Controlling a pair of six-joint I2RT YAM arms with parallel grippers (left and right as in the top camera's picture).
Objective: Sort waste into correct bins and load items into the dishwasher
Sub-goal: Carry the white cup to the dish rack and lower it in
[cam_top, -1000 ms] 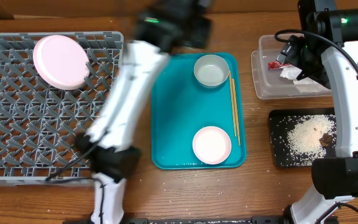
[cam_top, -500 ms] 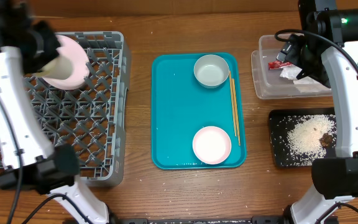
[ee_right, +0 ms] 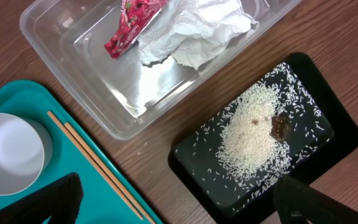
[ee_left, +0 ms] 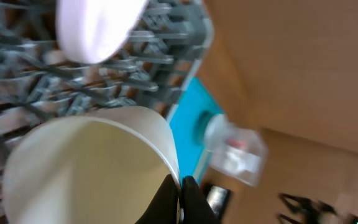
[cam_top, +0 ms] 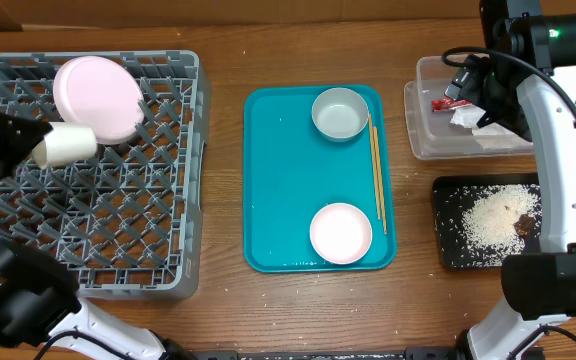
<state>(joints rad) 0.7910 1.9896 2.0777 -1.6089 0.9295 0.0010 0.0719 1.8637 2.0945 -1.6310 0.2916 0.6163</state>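
I will next carry the small white cup in my left gripper back from the pink plate and then down onto the rack wires (cam_top: 68,174), because that part of the rack is empty.
My left gripper (cam_top: 34,148) is shut on the rim of the small white cup (cam_top: 68,144), holding it on its side over the left part of the grey dish rack (cam_top: 168,200). The left wrist view shows the fingers (ee_left: 180,191) pinching the cup wall (ee_left: 92,168). The pink plate (cam_top: 98,97) lies in the rack. The grey bowl (cam_top: 340,113), chopsticks (cam_top: 376,170) and white dish (cam_top: 340,232) sit on the teal tray (cam_top: 278,180). My right gripper (ee_right: 179,199) is open and empty, high above the clear tub (ee_right: 61,37) and black tray (ee_right: 328,124).
The clear tub holds the red wrapper (ee_right: 132,25) and the white napkin (ee_right: 191,31). The black tray holds rice (ee_right: 253,137) and a brown scrap (ee_right: 280,126). The right arm (cam_top: 558,120) stands over the table's right side.
My left arm has swung from above the teal tray to the left over the rack, carrying the white cup. The right arm has not moved.
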